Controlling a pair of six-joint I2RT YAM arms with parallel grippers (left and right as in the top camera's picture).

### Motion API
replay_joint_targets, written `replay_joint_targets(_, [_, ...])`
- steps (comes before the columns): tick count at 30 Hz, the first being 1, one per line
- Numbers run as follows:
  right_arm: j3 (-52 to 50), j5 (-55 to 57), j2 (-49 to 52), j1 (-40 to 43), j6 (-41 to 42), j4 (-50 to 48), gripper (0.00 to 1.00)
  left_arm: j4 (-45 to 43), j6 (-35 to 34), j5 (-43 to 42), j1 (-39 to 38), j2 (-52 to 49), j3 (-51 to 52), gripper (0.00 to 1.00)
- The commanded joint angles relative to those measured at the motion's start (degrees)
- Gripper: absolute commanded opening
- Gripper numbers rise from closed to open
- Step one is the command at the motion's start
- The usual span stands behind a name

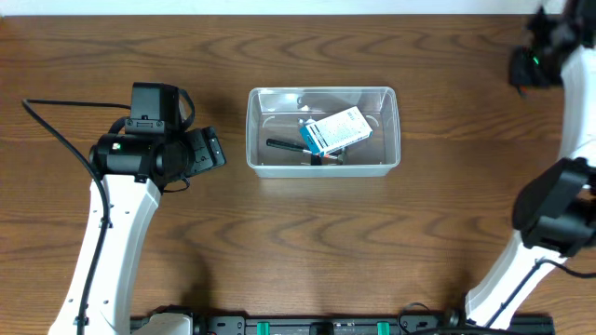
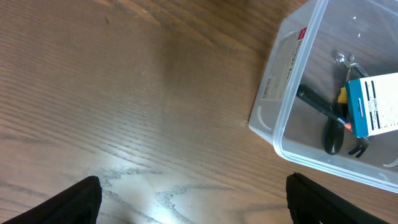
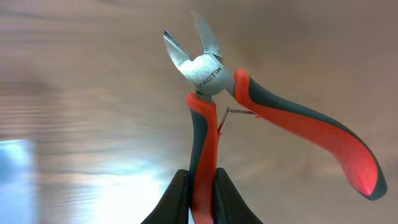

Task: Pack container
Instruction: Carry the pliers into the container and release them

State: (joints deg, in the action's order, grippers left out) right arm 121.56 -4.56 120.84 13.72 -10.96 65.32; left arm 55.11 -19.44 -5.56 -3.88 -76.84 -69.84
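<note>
My right gripper needs to swing to the left in the overhead view, then go down over the box's blue end (image 1: 313, 137), because the cutting pliers are still hanging outside the container.
The clear plastic container (image 1: 256, 132) stands mid-table and holds a blue-and-white box (image 1: 337, 130) and a black-handled tool (image 1: 284, 145). Just left of it, my left gripper (image 1: 209, 149) hovers open over bare wood. In the left wrist view the gripper (image 2: 193, 199) has nothing between its fingers, and the container's corner (image 2: 292, 93) lies to the upper right. At the far right back corner, my right gripper (image 1: 535, 60) is raised. In the right wrist view it (image 3: 202, 180) is shut on one red-and-grey handle of the cutting pliers (image 3: 208, 74), whose other handle splays out to the right.
Dark wood table (image 1: 307, 242) all around. The left arm's cable (image 1: 56, 126) trails along the left side. The right arm's elbow (image 1: 554, 209) hangs over the right edge. A black rail (image 1: 326, 326) runs along the front edge.
</note>
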Motion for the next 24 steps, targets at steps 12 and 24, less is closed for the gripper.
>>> replay_joint_targets(12, [8.8, -9.1, -2.4, -29.0, -16.4, 7.6, 0.01, 0.1, 0.3, 0.7, -0.1, -0.3, 0.3, 0.87])
replay_joint_targets(24, [6.5, -4.9, -2.3, -43.0, -16.6, 7.7, 0.01, 0.1, 0.3, 0.7, -0.1, -0.3, 0.3, 0.87])
